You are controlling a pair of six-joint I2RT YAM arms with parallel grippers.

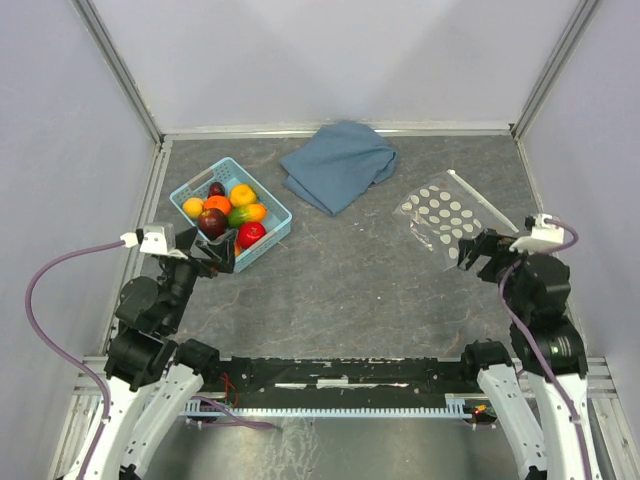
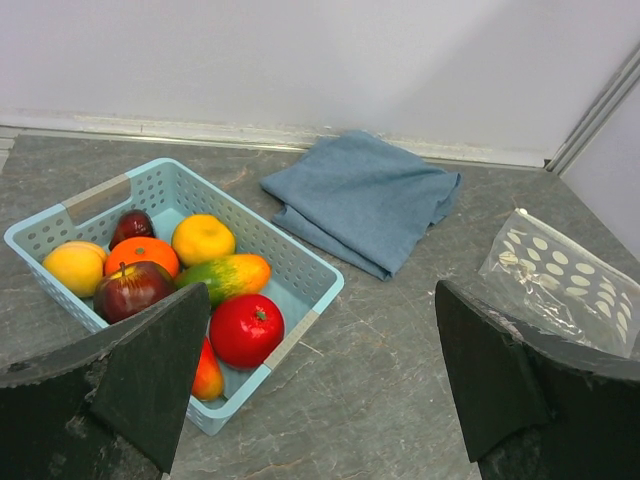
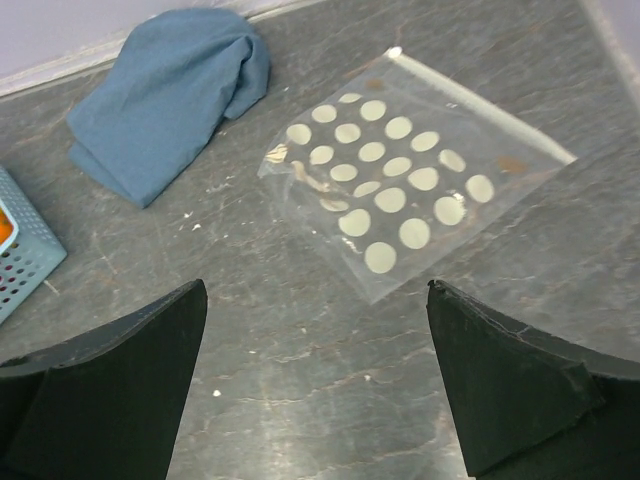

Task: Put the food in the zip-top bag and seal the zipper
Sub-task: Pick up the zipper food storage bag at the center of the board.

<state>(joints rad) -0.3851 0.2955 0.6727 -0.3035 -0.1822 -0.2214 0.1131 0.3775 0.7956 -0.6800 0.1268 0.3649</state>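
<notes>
Next I will lower my right gripper sideways onto the near end of the zipper (image 1: 512,227) (image 3: 569,157), as that corner of the zip-top bag lies below and to its right in the top view.
The food (image 1: 228,208), several glossy toy fruits in red, orange, yellow, green and dark purple, lies in a light-blue basket (image 1: 277,207) at the left. It also shows in the left wrist view (image 2: 245,328). The zip-top bag (image 1: 443,217), clear with white dots, lies flat at the right and is empty. Its zipper (image 1: 482,200) runs along the far right edge. My left gripper (image 1: 215,256) is open and empty just near of the basket (image 2: 300,262). My right gripper (image 1: 481,255) is open and empty just near of the bag (image 3: 400,170).
A folded blue cloth (image 1: 338,163) lies at the back centre, between basket and bag; it shows in both wrist views (image 2: 365,195) (image 3: 165,95). Grey walls and metal rails enclose the dark marbled table on three sides.
</notes>
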